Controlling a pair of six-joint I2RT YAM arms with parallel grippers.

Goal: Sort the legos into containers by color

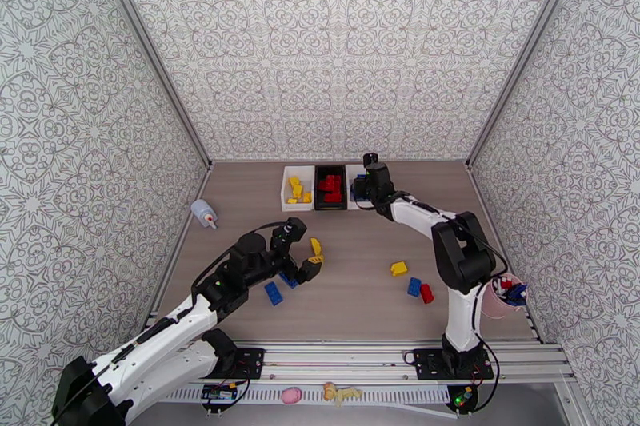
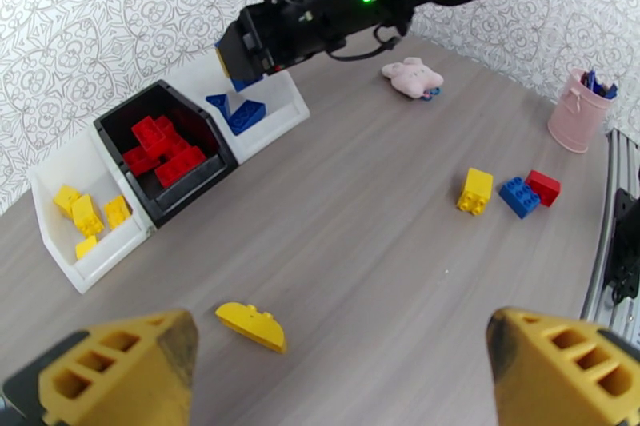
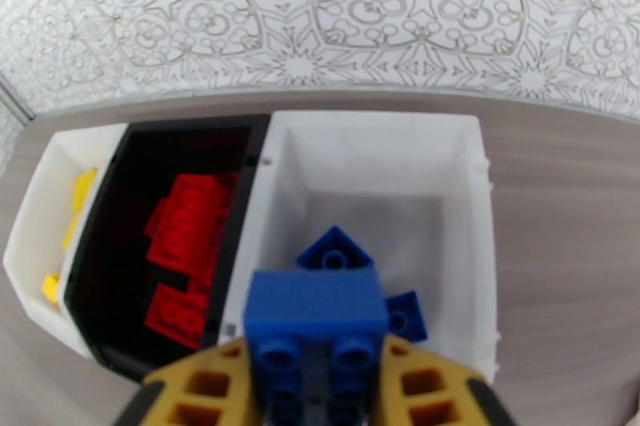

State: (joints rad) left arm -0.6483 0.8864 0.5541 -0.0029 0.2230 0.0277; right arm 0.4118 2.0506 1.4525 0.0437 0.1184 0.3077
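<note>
My right gripper lowers the blue lego a little into the white container below it next, then lets go of the lego, because blue legos already lie there.
My right gripper [image 3: 314, 376] is shut on a blue lego [image 3: 314, 316] and hovers over the right white container [image 3: 472, 204], which holds two blue legos [image 3: 334, 250]. The black container [image 1: 330, 186] holds red legos [image 3: 188, 220], and the left white container [image 1: 298, 186] holds yellow ones [image 2: 86, 216]. My left gripper [image 2: 340, 368] stands open and holds nothing, low over the table, with a curved yellow lego [image 2: 250, 326] lying just ahead of it. Two blue legos [image 1: 274, 292] lie beside that gripper. A yellow [image 1: 398, 268], a blue [image 1: 414, 286] and a red lego [image 1: 426, 293] sit at centre right.
A pale bottle [image 1: 204, 213] with a red tip lies by the left wall. A pink cup [image 1: 504, 296] stands at the right edge beside the right arm. A pink lumpy toy [image 2: 412, 76] lies behind the right arm. The metal rail runs along the near edge.
</note>
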